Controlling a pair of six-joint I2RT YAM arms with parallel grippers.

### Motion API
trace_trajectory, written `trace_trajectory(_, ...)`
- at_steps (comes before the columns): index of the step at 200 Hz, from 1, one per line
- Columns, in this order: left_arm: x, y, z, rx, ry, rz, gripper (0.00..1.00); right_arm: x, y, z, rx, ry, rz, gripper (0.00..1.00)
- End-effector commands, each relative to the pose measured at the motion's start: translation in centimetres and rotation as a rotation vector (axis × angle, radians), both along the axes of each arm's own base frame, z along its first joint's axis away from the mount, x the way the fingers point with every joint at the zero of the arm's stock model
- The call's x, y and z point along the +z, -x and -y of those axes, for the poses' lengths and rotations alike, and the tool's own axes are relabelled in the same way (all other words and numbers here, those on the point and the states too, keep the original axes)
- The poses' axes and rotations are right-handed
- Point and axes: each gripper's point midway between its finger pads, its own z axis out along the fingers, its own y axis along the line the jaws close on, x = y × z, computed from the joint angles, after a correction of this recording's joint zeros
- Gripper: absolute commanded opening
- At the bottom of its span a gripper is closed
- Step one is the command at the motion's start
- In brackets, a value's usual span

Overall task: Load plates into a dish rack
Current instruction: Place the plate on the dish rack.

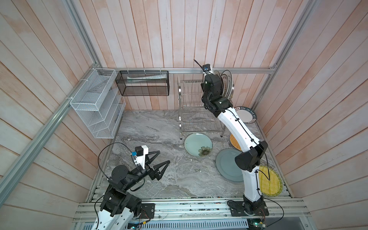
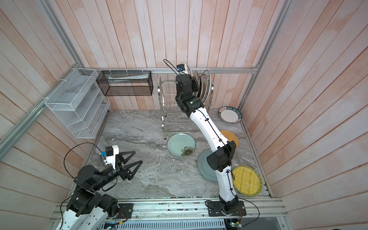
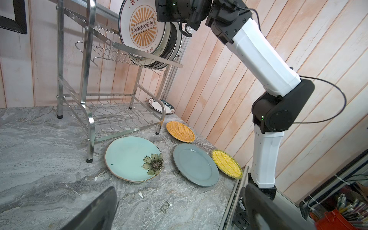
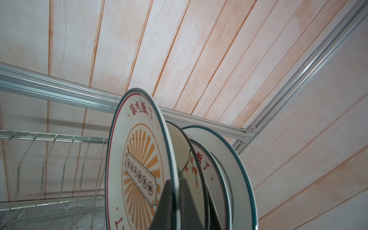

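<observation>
My right gripper moves down next, easing away from the neighbouring plates. It then releases the sunburst plate's rim, since the open wire slots of the rack's upper level (image 1: pixel 196 93) (image 4: pixel 90 174) lie below it.
The steel dish rack (image 1: pixel 194 111) stands at the back of the marble table. Several plates (image 2: pixel 205 84) stand upright at the right end of its upper tier. My right gripper (image 4: pixel 176 182) is shut on the rim of the white sunburst plate (image 4: pixel 139 159), which stands upright beside them. Flat on the table lie a pale green flower plate (image 1: pixel 198 144), a grey-blue plate (image 1: pixel 227 165), an orange woven plate (image 3: pixel 180 131), a yellow woven plate (image 1: pixel 270 181) and a white plate with a lettered rim (image 1: pixel 246 115). My left gripper (image 1: pixel 164 157) hovers open and empty at the front left.
A white mesh organiser (image 1: pixel 97 103) hangs on the left wall and a black mesh basket (image 1: pixel 143 83) on the back rail. Wooden walls close in three sides. My right arm (image 1: pixel 239 129) reaches over the orange and grey-blue plates.
</observation>
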Motion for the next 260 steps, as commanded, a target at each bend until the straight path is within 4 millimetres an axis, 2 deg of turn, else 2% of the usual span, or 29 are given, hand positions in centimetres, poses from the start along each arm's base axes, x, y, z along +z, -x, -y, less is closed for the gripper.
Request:
trace_trajectory(1, -0.1, 0.1, 0.1, -0.008, 0.004, 0.010, 1.00, 1.2, 0.3, 0.1, -0.013, -0.069, 0.044, 0.00)
trace_trajectory(79, -0.2, 0.0, 0.0, -0.006, 0.000, 0.005, 1.00, -0.5, 0.4, -0.1, -0.048, -0.073, -0.001, 0.00)
trace_trajectory(143, -0.3, 0.0, 0.1, -0.011, -0.001, 0.001, 1.00, -1.4, 1.5, -0.8, -0.060, -0.068, -0.033, 0.00)
trace_trajectory(260, -0.3, 0.0, 0.1, -0.012, -0.004, -0.001, 1.00, -2.8, 3.8, -0.7, -0.057, -0.081, -0.079, 0.01)
